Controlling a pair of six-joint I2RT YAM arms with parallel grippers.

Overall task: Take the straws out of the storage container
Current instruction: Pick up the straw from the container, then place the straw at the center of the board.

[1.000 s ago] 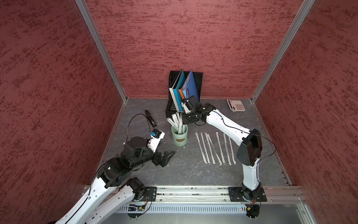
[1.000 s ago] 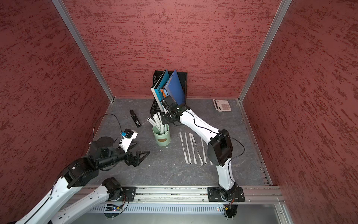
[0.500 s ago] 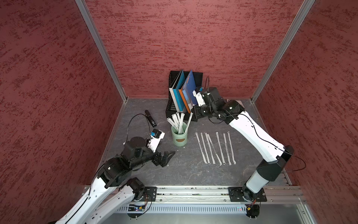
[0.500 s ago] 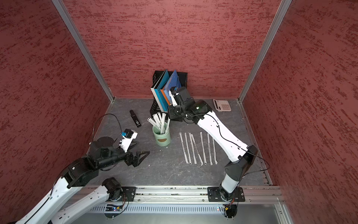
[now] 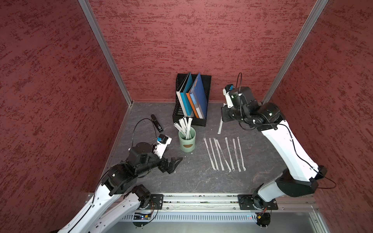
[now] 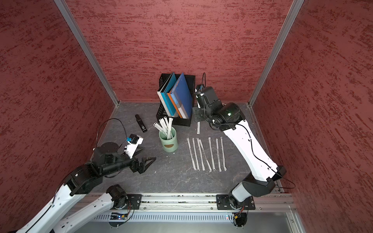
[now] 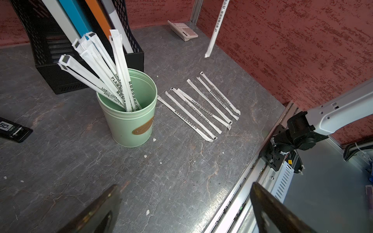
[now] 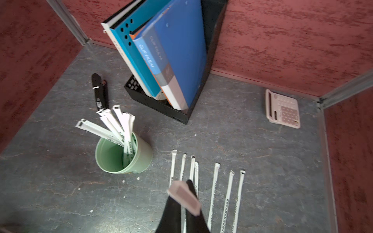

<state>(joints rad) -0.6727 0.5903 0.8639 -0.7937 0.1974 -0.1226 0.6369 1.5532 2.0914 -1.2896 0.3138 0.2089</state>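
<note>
My right gripper moves down and away from the cup next, over the clear bare table [image 5: 247, 153] [image 8: 256, 202] beside the row's farthest straw, to release the held straw.
The storage container [image 5: 187, 140] [image 6: 168, 141] is a mint-green cup standing mid-table, with several paper-wrapped straws [image 5: 184, 126] [image 7: 105, 68] [image 8: 113, 125] leaning out of it. Several more straws [image 5: 224, 154] [image 6: 206, 154] [image 7: 201, 105] lie in a row on the table to its right. My right gripper [image 5: 223, 118] [image 6: 198, 119] [image 8: 184, 193] is raised beside the file rack, shut on one straw [image 5: 219, 127] [image 7: 217, 28] that hangs down clear of the table. My left gripper [image 5: 174, 164] [image 6: 146, 164] [image 7: 184, 189] hovers low, front-left of the cup, open and empty.
A black mesh file rack [image 5: 191, 100] with blue folders stands at the back wall, just behind the cup. A black stapler-like object [image 5: 157, 123] lies at the back left. A pink calculator [image 8: 282, 109] sits in the back right corner. Red walls close three sides.
My right arm has drawn one straw up out of the cup and swung it right, past the file rack. The left arm has not moved.
</note>
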